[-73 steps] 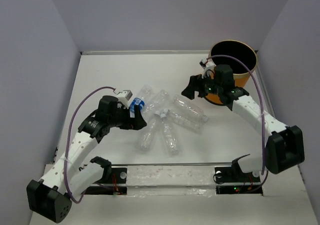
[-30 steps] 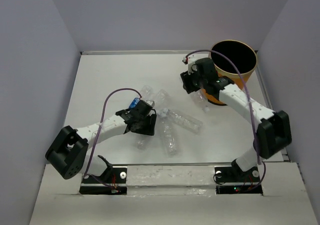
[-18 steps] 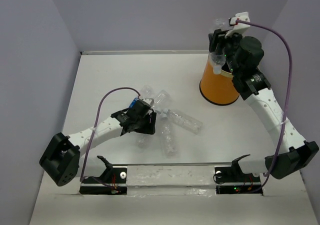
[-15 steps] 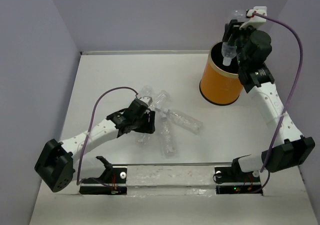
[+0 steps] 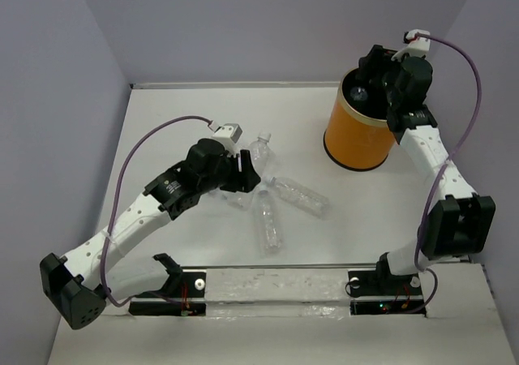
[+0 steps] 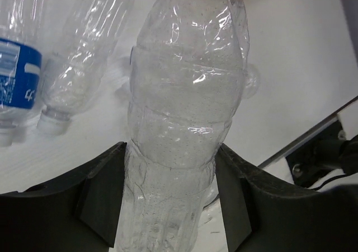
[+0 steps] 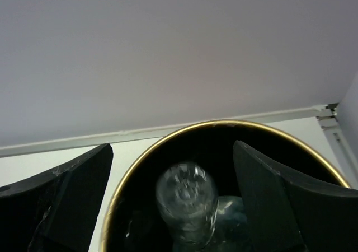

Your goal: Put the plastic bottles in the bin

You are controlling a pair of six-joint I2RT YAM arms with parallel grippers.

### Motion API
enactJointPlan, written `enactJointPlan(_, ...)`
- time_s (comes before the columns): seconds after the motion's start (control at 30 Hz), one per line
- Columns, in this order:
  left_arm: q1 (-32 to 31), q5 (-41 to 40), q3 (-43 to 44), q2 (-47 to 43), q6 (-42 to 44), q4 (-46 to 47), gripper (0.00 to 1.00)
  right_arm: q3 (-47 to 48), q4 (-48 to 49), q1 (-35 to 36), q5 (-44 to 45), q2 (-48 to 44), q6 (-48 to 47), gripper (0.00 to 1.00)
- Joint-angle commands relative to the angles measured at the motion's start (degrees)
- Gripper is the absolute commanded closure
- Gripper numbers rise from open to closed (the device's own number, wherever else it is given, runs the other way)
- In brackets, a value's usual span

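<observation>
The robot needs to lift its left gripper over the tall bin's black opening (image 5: pixel 372 101), which is outward and to the gripper's right in the top view, and let go of the crinkled bottle there.
My left gripper (image 5: pixel 242 173) is shut on a clear crinkled plastic bottle (image 6: pixel 187 123), gripped at its lower body between both black fingers (image 6: pixel 100 190). Beside it lie a blue-labelled bottle (image 6: pixel 14 78) and another clear one (image 6: pixel 86 45). Loose bottles lie mid-table (image 5: pixel 300 196) (image 5: pixel 268 229) (image 5: pixel 259 148). My right gripper (image 5: pixel 366 71) (image 7: pixel 172 151) hangs open over the orange bin (image 5: pixel 357 138), gold rim (image 7: pixel 140 157). A clear bottle (image 7: pixel 186 201) is inside the bin's black interior, free of the fingers, with another beneath it.
The bin stands at the far right, close to the right wall. White walls close the table on three sides. The arm mounts and a clear rail (image 5: pixel 276 284) run along the near edge.
My right gripper opened above the bin and its bottle dropped inside. My left arm rose and moved forward a little with its bottle held.
</observation>
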Motion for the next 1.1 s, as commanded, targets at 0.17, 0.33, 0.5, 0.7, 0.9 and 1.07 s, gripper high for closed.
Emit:
enactJointPlan(0.17, -0.5, 8.2, 19.7, 9.4, 0.2, 12.9, 0.63, -22.3, 2.3, 0.2, -20.8, -27.7, 16.0, 0.3)
enactJointPlan(0.33, -1.1, 13.3, 35.0, 22.0, -1.3, 18.9, 0.63, -39.3, 3.6, 0.2, -24.9, -40.3, 22.5, 0.81)
enactJointPlan(0.5, -2.4, 15.4, 54.5, 37.1, -0.8, 19.3, 0.63, -49.0, -2.1, 0.2, -26.7, -53.9, 23.9, 0.89)
enactJointPlan(0.7, -3.1, 15.1, 77.6, 54.4, -3.4, 22.7, 0.63, -58.3, -10.0, 0.2, -28.9, -64.5, 25.1, 0.95)
enactJointPlan(0.9, -3.3, 11.5, 81.1, 63.0, -7.8, 39.5, 0.62, -61.8, -14.3, 0.2, -30.6, -71.8, 24.6, 0.96)
enactJointPlan(1.07, -5.2, 7.0, 85.4, 70.8, -7.1, 48.5, 0.62, -61.8, -15.0, 0.2, -32.5, -72.4, 24.1, 0.96)
